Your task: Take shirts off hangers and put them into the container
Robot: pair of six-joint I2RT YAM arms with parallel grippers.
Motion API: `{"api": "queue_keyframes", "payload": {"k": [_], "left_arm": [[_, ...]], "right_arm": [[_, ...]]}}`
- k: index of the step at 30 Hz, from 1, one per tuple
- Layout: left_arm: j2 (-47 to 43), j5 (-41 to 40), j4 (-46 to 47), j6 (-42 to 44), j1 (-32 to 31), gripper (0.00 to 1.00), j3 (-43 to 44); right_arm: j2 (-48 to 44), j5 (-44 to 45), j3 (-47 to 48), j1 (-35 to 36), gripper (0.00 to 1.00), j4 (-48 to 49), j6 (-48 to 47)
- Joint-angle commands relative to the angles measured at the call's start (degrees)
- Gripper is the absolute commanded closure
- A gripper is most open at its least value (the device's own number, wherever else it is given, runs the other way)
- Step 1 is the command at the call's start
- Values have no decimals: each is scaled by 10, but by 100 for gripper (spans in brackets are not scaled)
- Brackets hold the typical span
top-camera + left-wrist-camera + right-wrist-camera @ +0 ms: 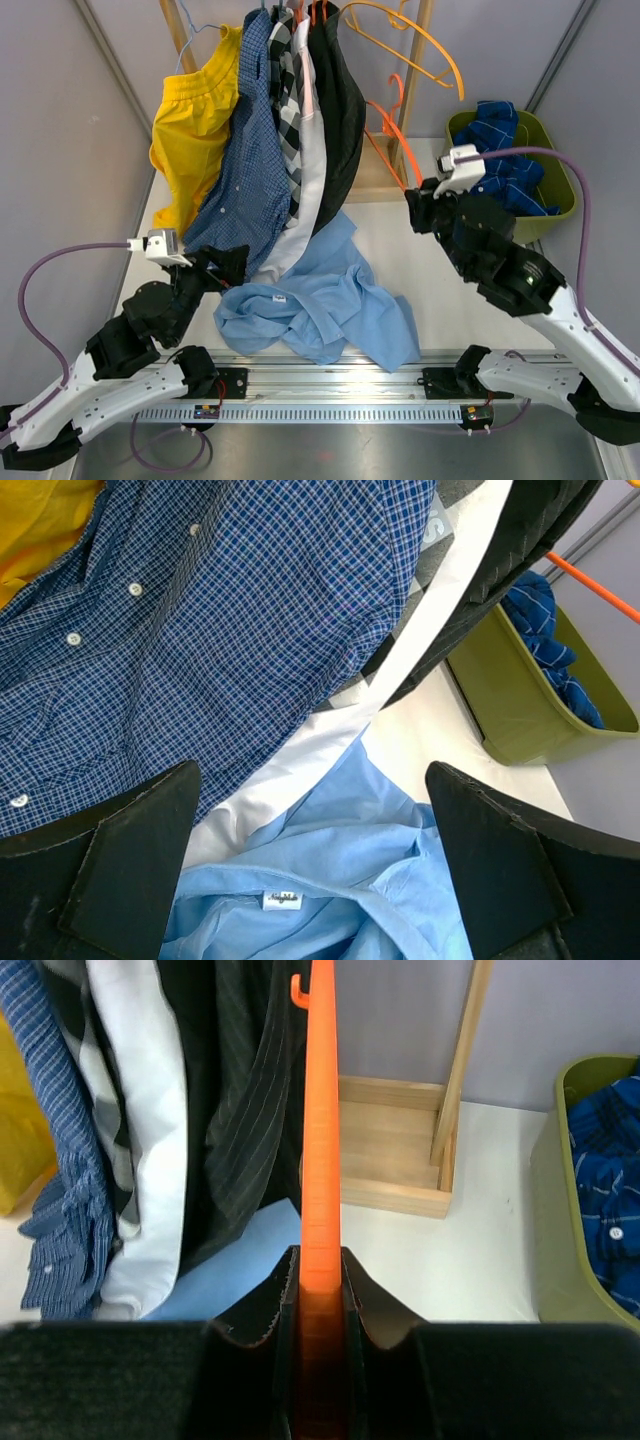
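Note:
My right gripper goes up and outward next, bringing the hanger's hook to the rack's top beside the other orange hanger, because this hanger is bare.
A light blue shirt lies crumpled on the table, collar and label up. My left gripper hovers open just above its collar, touching nothing. Yellow shorts and dark blue check, black-and-white check, white and black shirts hang from the rack. My right gripper is shut on a bare orange hanger, whose arm runs straight up from between the jaws. The olive container at the right holds a blue shirt.
A wooden rack with a flat base and upright posts stands at the back. Another bare orange hanger hangs from its top. The container's wall stands close to the right of my right gripper.

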Motion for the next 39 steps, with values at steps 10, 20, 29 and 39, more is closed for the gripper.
{"api": "queue_keyframes", "payload": {"k": [10,20,29,39], "left_arm": [[-31,26,50,-5,0,1,-13],[-31,26,54,-6,0,1,-15],[-36,19,43,-4,0,1,-9],[-33,18,40,-8,0,1,-8]], "right_arm": [[218,-342,190,-252,100,111,16],[392,-418,472,-300,100,59,-11],[536,-450,649,-343,100,-4,14],[525,-445,563,-349,100,21,21]]}}
